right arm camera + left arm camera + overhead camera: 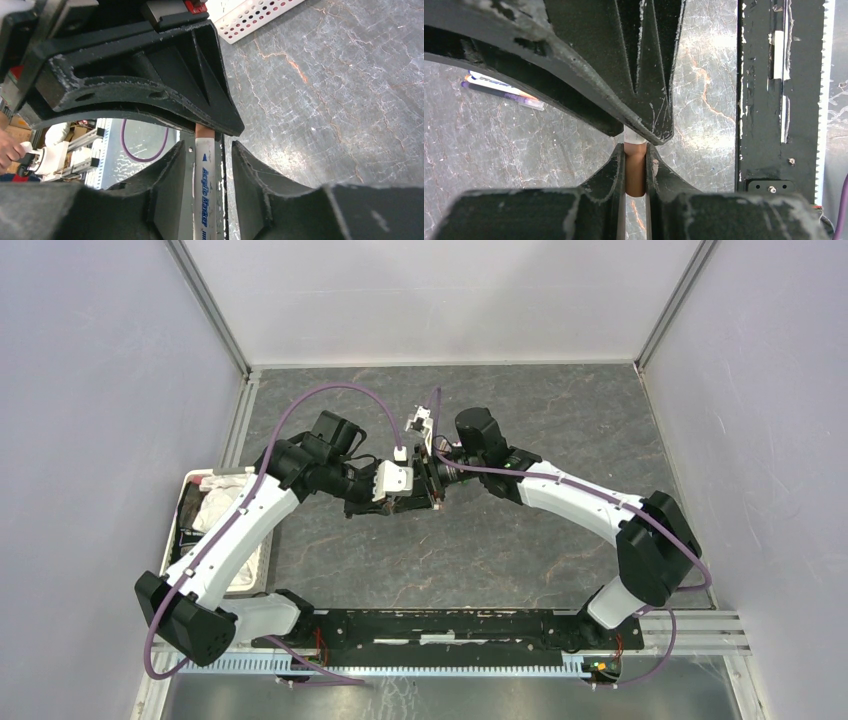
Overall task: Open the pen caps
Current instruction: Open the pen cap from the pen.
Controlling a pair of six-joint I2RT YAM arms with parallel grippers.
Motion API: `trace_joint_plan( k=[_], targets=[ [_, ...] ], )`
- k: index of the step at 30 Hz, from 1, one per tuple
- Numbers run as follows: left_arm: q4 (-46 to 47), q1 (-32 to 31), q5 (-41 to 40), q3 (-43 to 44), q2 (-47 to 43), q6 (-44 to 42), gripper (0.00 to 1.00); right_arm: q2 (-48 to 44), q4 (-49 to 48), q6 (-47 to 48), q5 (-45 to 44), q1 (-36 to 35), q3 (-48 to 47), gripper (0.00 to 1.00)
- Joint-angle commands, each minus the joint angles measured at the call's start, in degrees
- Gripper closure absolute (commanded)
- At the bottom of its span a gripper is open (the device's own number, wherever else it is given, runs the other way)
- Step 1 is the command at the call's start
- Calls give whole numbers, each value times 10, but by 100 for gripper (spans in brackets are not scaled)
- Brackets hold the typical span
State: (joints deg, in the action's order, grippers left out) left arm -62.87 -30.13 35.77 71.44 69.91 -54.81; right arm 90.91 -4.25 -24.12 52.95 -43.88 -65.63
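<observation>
Next, my left gripper pulls the brown cap (635, 170) off to the left in the top view. Then it lowers the cap and releases it on the near tabletop, which is bare.
A white pen marked "Acrylic Marker" (205, 190) hangs between the two arms above mid-table. Its brown pen cap (635, 170) is clamped in my left gripper (635, 150), which is shut on it. A short piece of white barrel (635, 136) shows just past that cap. My right gripper (208, 147) stands open around the barrel, with a clear gap on its right side. The cap's end (204, 131) peeks out past the right fingers. From above, the left gripper (405, 502) and the right gripper (432, 485) meet tip to tip.
Two more pens (504, 90) lie on the dark marbled table beyond the left fingers. A white perforated basket (200, 480) stands at the table's left edge, under the left arm. The black base rail (774, 100) runs along the near edge. Walls close in the sides.
</observation>
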Motion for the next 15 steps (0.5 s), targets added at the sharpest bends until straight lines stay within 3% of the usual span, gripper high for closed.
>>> trace_joint_plan(
  k=[1, 8, 15],
  targets=[
    [13, -2, -7, 2, -7, -31, 98, -16, 11, 24, 8, -3, 1, 58],
    [13, -2, -8, 6, -8, -28, 98, -15, 24, 29, -3, -3, -10, 98],
    [24, -2, -35, 3, -8, -33, 98, -28, 65, 65, -5, 21, 26, 100]
  ],
)
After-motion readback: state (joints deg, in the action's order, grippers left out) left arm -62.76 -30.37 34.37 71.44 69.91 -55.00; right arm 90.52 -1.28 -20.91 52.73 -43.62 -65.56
